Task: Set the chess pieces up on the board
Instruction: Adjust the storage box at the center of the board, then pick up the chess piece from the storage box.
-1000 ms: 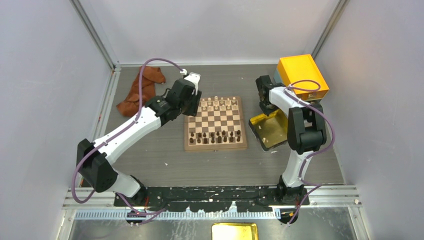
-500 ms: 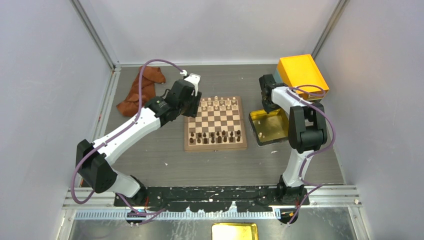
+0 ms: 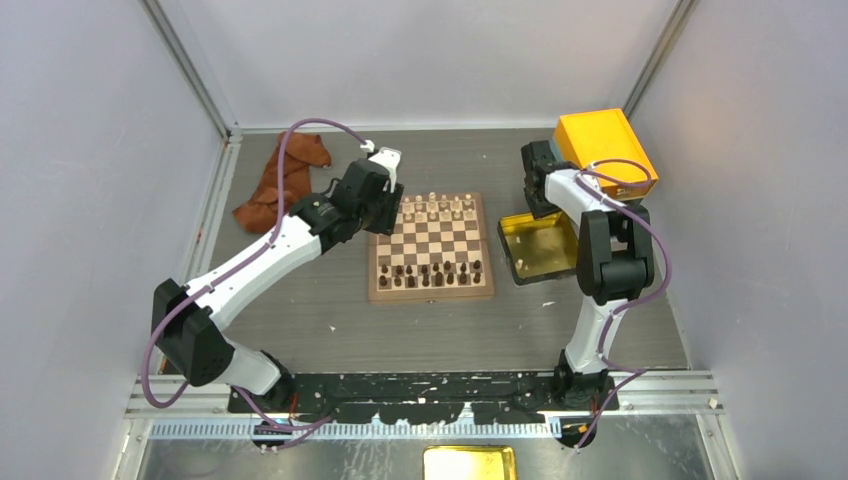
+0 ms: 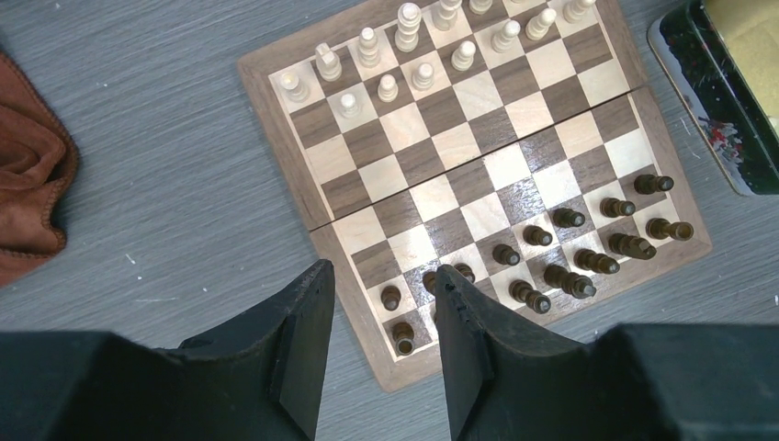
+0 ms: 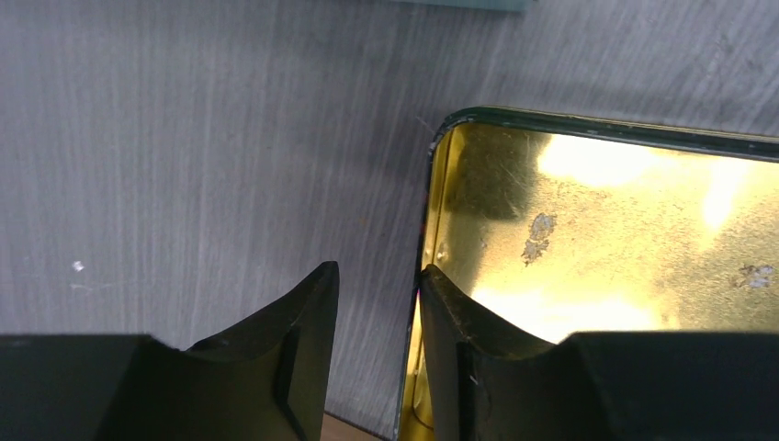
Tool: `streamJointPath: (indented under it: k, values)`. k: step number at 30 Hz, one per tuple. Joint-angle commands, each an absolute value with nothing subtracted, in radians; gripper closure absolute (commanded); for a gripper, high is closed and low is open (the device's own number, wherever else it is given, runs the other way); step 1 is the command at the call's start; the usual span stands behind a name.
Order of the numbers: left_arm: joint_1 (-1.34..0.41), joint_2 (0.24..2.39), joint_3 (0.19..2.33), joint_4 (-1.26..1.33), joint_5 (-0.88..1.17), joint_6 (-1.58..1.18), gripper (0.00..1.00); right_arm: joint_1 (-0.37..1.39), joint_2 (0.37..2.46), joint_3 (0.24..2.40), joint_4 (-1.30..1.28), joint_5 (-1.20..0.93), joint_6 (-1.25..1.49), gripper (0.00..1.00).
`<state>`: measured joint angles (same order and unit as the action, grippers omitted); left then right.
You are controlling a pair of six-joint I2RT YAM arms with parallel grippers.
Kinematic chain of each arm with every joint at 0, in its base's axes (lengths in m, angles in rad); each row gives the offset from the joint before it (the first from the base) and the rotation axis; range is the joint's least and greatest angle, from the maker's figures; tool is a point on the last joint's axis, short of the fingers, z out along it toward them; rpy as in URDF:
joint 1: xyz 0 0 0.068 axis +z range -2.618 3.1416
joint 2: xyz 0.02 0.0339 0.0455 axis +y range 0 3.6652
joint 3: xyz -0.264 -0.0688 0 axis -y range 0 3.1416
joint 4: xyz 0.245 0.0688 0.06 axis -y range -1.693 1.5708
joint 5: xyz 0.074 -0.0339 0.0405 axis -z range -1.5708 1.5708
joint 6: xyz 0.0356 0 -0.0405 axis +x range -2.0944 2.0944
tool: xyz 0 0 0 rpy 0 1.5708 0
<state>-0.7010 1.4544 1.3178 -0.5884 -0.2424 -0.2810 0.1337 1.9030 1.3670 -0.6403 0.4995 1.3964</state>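
The right gripper turns and goes back and down onto the lone cream piece in the golden tray next, as that lies below it, nearer my base.
The board [image 3: 432,240] lies mid-table. Cream chess pieces [image 3: 437,208] stand in its two far rows, seen as well in the left wrist view as cream chess pieces [image 4: 404,46]. Dark chessmen [image 4: 570,248] fill the near rows. My left gripper [image 4: 384,269] hovers open over the board's [image 4: 459,175] left edge, nothing between its fingers. My right gripper [image 5: 379,269] is open astride the far wall of the golden tray [image 5: 597,211], one finger inside and one outside. From above, the right gripper [image 3: 540,205] is at the middle of the tray's [image 3: 545,250] far edge.
An orange-yellow box [image 3: 605,150] stands at the back right, just behind the right arm. A brown cloth [image 3: 285,180] lies at the back left, left of the left gripper [image 3: 385,205]. A second golden tray [image 3: 470,462] sits below the arm bases.
The right gripper dragged the golden tray away from me and squared it beside the board, then opened off its wall. The left arm has not moved.
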Motion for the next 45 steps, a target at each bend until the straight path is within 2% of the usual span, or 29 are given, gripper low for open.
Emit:
streamJointPath:
  k: [1, 15, 21, 27, 33, 45]
  values:
    - [-0.706, 1.416, 1.317, -0.554, -0.234, -0.288, 0.54, 0.133, 1.888, 1.44, -0.616, 0.552, 1.327, 0.56]
    - [-0.706, 1.381, 1.307, -0.542, -0.22, -0.297, 0.54, 0.18, 1.753, 1.446, -0.739, 0.579, 1.194, 0.56]
    - [-0.706, 1.369, 1.309, -0.541, -0.205, -0.306, 0.54, 0.197, 1.603, 1.335, -0.806, 0.463, 1.004, 0.58]
    - [-0.706, 1.364, 1.306, -0.534, -0.195, -0.318, 0.54, 0.201, 1.47, 1.194, -0.855, 0.388, 0.942, 0.6]
    - [-0.706, 1.367, 1.298, -0.525, -0.185, -0.334, 0.54, 0.217, 1.433, 1.118, -0.88, 0.324, 0.942, 0.61]
    - [-0.706, 1.382, 1.299, -0.514, -0.174, -0.341, 0.54, 0.239, 1.485, 1.048, -0.794, 0.251, 0.911, 0.61]
